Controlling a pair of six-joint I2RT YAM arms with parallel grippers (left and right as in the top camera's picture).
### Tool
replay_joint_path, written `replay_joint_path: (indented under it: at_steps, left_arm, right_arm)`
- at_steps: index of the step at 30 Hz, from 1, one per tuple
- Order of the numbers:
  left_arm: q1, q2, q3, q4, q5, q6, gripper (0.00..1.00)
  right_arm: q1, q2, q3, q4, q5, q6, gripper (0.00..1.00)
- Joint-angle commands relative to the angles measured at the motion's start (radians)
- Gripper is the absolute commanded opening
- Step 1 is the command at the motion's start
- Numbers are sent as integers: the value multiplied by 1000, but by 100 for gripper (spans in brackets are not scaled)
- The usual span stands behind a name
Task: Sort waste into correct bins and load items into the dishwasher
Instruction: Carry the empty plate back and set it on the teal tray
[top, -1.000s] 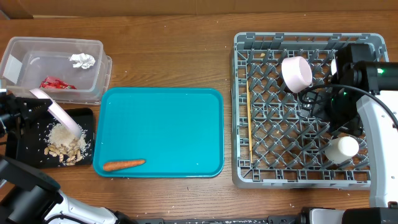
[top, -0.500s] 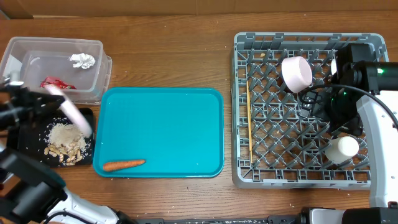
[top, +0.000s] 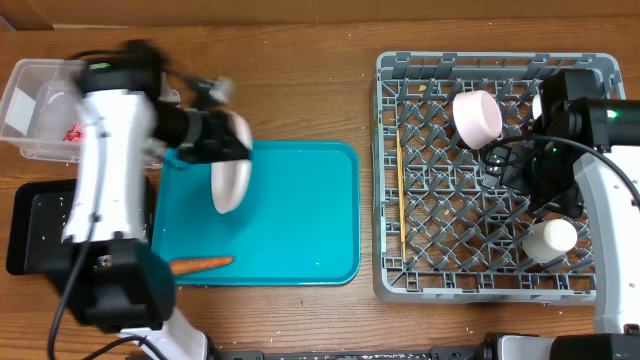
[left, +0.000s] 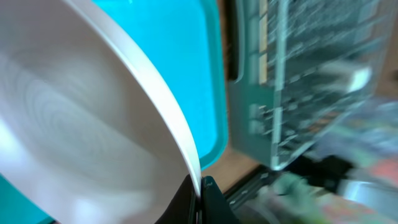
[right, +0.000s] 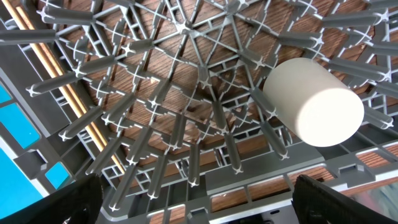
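The tray's bare middle (top: 284, 205) is below and to the right in the overhead view, so I will move my left gripper that way and down to let go of the plate (top: 232, 165).
My left gripper (top: 205, 140) is shut on the rim of the round white plate (top: 232, 165) and holds it tilted on edge above the teal tray (top: 300, 215). In the left wrist view the jaws (left: 200, 194) pinch the plate's rim (left: 74, 124). The orange carrot (top: 200, 264) lies on the teal tray's front left. My right gripper (right: 199, 194) is open and empty above the grey dish rack (top: 490, 285). The rack holds a pink bowl (top: 477, 117), the white cup (top: 552, 238) (right: 314, 102) and the chopsticks (top: 400, 190) (right: 68, 93).
The clear tub (top: 30, 105) at the back left holds the red packet (top: 72, 132); my left arm hides the foil ball. The black tray (top: 40, 230) sits at the front left, its rice and nut scraps mostly hidden by the arm. The rack also shows, blurred, in the left wrist view (left: 298, 81).
My left arm has swung right with the plate, from over the black tray to above the teal tray. The right arm has not moved.
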Motion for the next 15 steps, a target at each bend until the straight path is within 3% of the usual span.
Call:
replay_joint_path:
  at_steps: [1, 8, 15]
  left_arm:
    - [-180, 46, 20, 47, -263, -225, 4]
    - [-463, 175, 20, 91, -475, -417, 4]
    - [-567, 259, 20, 92, -493, -478, 4]
  right_arm:
    - [-4, -22, -5, 5, 10, 0, 100]
    - [-4, -22, -5, 5, 10, 0, 100]
    - [-4, -22, -5, 5, 10, 0, 100]
